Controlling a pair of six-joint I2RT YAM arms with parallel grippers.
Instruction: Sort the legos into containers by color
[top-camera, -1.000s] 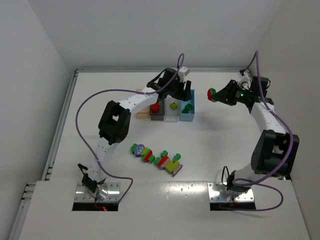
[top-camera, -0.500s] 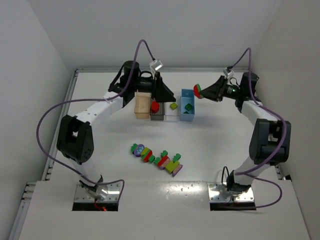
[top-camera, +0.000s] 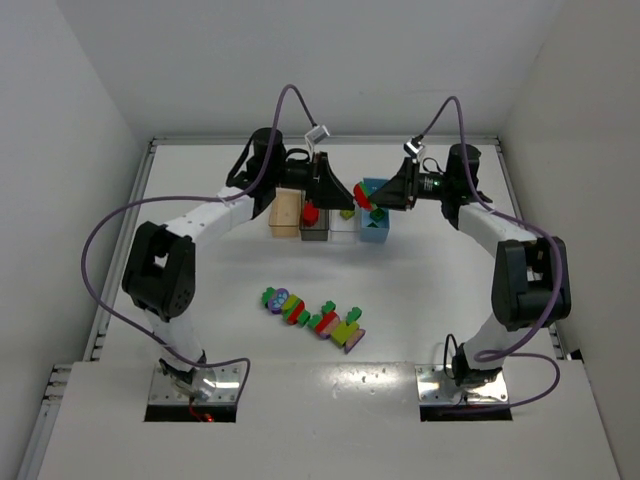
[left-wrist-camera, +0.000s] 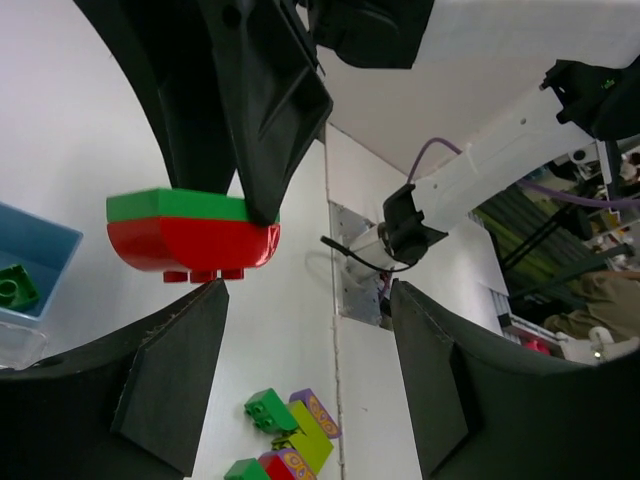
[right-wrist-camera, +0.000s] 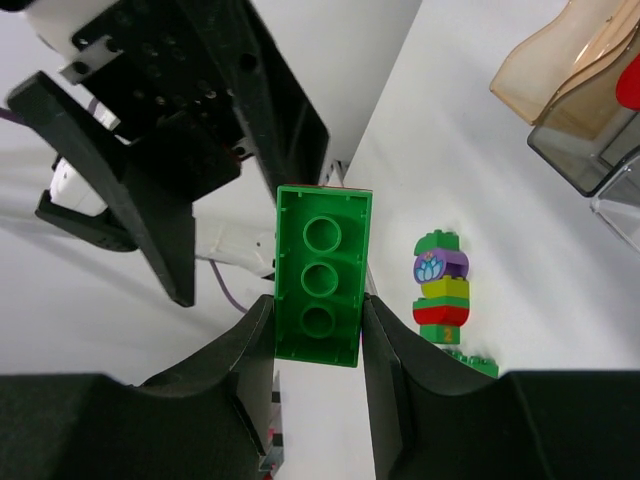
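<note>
The light blue bin (top-camera: 376, 222) with green bricks is below, but the green part in my right gripper is still joined to a red one, so my left gripper should close on the red part next and pull it off; it's too early to lower the green part into that bin.
My right gripper (top-camera: 378, 194) is shut on a joined red-and-green brick (top-camera: 364, 192) and holds it in the air over the bins. The right wrist view shows the brick's green underside (right-wrist-camera: 320, 275) squeezed between the right gripper's (right-wrist-camera: 318, 305) fingers. My left gripper (top-camera: 335, 190) is open and empty, facing that brick from the left. In the left wrist view the brick (left-wrist-camera: 190, 230) hangs just above the left finger (left-wrist-camera: 175, 385) of the left gripper (left-wrist-camera: 308, 300). Four bins stand in a row: tan (top-camera: 285, 212), dark grey (top-camera: 314, 228), clear (top-camera: 343, 228) and light blue (top-camera: 375, 232).
A red brick (top-camera: 311, 212) lies in the dark grey bin and green bricks (top-camera: 378, 217) lie in the light blue bin. A row of joined multicoloured bricks (top-camera: 312, 317) lies on the table (top-camera: 450, 290) nearer the arm bases, and shows in both wrist views (left-wrist-camera: 290, 440) (right-wrist-camera: 440, 290).
My right gripper has carried the red-and-green brick leftward, from the far right to over the bins. My left arm swung its elbow left, and its gripper stays at the bins.
</note>
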